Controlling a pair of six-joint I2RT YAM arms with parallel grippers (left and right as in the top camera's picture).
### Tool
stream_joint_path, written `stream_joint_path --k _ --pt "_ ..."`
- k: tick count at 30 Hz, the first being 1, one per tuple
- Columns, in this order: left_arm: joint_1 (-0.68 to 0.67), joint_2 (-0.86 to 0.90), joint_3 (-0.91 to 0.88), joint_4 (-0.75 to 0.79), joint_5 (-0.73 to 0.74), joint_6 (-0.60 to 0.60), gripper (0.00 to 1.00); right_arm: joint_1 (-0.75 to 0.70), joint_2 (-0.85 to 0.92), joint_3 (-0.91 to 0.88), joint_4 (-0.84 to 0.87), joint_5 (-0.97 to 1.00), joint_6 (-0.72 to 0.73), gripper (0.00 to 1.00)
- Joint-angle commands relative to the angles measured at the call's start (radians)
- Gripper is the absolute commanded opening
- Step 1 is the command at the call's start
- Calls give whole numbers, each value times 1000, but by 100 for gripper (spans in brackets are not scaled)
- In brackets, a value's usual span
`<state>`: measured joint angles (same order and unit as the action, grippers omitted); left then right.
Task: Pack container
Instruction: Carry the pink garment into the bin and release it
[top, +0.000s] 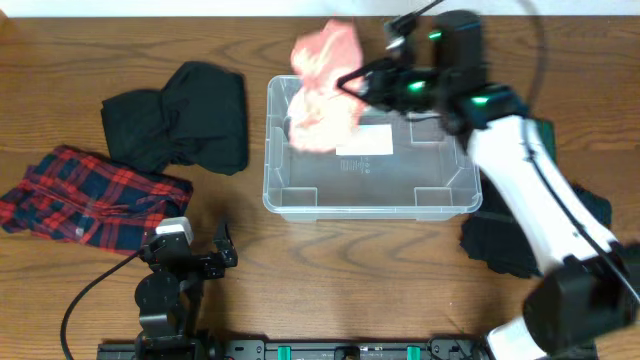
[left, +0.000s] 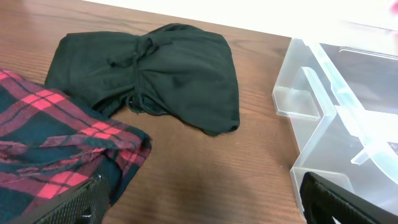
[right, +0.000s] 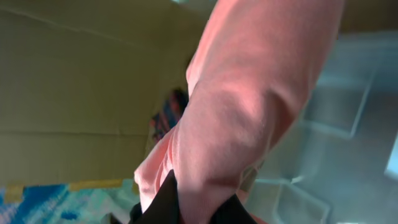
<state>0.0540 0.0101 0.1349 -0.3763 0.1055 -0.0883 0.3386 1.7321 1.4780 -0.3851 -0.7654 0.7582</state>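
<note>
My right gripper lowers back to the bare container bottom beside the white label and releases the pink cloth (top: 322, 85) next. That spot lies below and back from my right gripper.
The clear plastic container (top: 290, 195) stands mid-table, a white label (top: 366, 142) on its bottom; its near corner shows in the left wrist view (left: 323, 118). My right gripper (top: 352, 82) is shut on a pink cloth (top: 322, 85) and holds it over the container's back left part, the cloth hanging into the bin. The right wrist view shows the pink cloth (right: 249, 112) pinched between my fingers (right: 199, 208). My left gripper (top: 200, 250) is open and empty, low over the table by the front edge, left of the container.
A black garment (top: 185, 118) (left: 161, 68) lies left of the container. A red and dark plaid garment (top: 85, 195) (left: 43, 134) lies at the far left. Another dark garment (top: 520, 240) lies right of the container, partly under my right arm.
</note>
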Motion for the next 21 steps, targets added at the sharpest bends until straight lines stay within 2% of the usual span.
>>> stream_joint_path --k 1,11,21 --pt "-4 -6 -22 0 7 9 98 34 81 6 -12 59 128 1" --pt "-4 -6 -22 0 7 9 98 58 234 -6 -74 56 128 1" --pt "-4 -6 -22 0 7 9 98 124 245 -83 -82 29 128 1"
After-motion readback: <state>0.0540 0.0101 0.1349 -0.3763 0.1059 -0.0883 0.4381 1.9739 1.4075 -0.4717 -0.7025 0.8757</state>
